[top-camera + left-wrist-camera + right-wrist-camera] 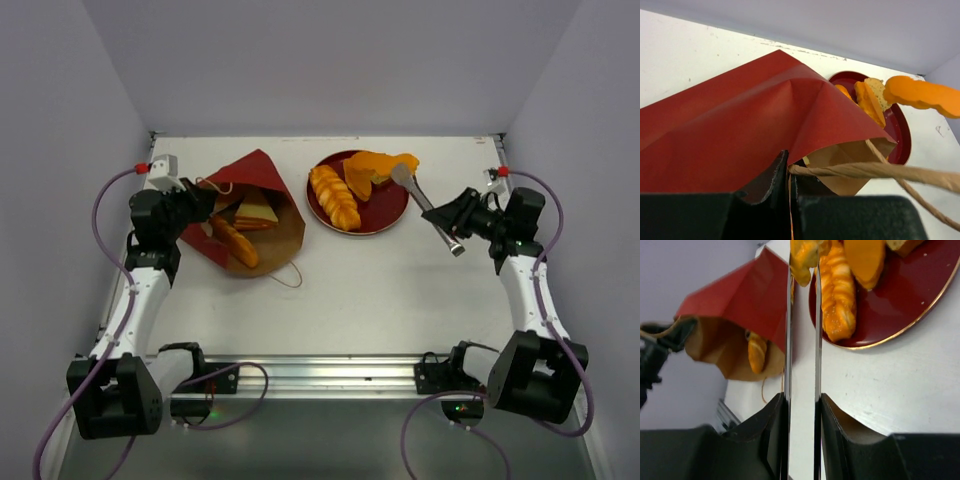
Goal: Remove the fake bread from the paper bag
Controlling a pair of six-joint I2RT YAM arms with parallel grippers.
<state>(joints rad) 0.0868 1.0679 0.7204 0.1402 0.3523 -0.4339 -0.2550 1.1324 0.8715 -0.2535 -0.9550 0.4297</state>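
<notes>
Next, my right gripper needs to shift toward the plate, then lower the tongs' tips over the plate's far side, because the pinched orange piece hangs above it.
The dark red paper bag [255, 185] [740, 130] lies at the left with its brown mouth facing the table's middle. My left gripper [205, 205] [789, 175] is shut on its rim by the cord handle [880, 170] and holds the mouth up. Inside show a long bun [237, 243] [756, 352] and a yellow wedge [255, 210]. My right gripper [452, 215] [802, 405] is shut on metal tongs [425, 205] [788, 340]. The tongs' tips pinch an orange bread piece [395, 162] [922, 95] over the plate.
The round dark red plate [385, 215] [910, 310] sits right of the bag and carries a braided loaf [335, 197] [840, 290] and an orange piece [360, 175]. The second cord handle [290, 275] trails on the table. Walls enclose the table's back and sides.
</notes>
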